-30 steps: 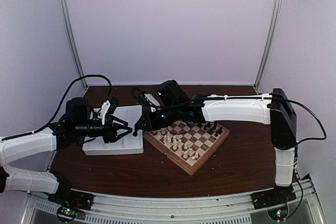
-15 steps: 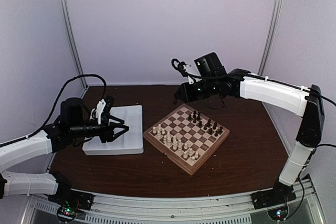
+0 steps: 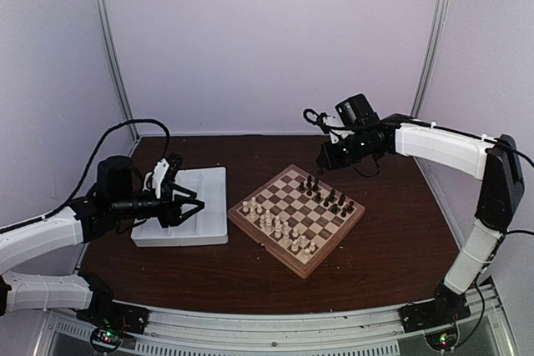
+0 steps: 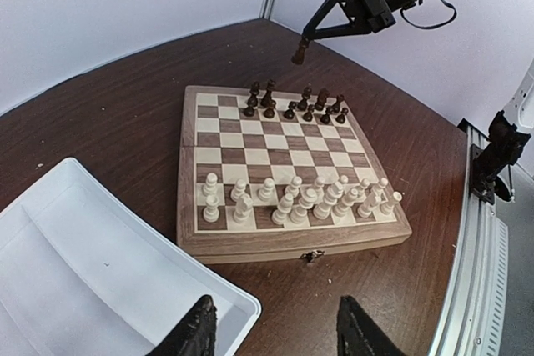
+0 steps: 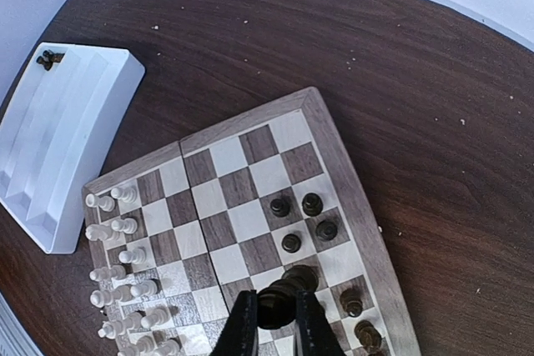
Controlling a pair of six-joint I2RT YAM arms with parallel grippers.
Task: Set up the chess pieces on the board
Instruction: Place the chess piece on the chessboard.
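Note:
The outer row of dark pieces has a gap, so my right gripper should next go down onto the bare square there and let go of the piece.
The board lies mid-table, with several dark chess pieces along its far-right side and cream pieces along its near-left side. My right gripper hangs above the board's far corner, shut on one dark chess piece, which hangs over the dark pieces' side of the board. The left wrist view shows that held piece well above the board. My left gripper is open and empty, high over the near corner of the white tray.
The white compartment tray sits left of the board. Two dark pieces lie in its far compartment. Bare dark wood table surrounds the board. A metal rail runs along the table's edge.
My right arm has swung from the tray side of the board up and across to its far-right corner, carrying the dark piece. My left gripper drew back slightly, still over the tray.

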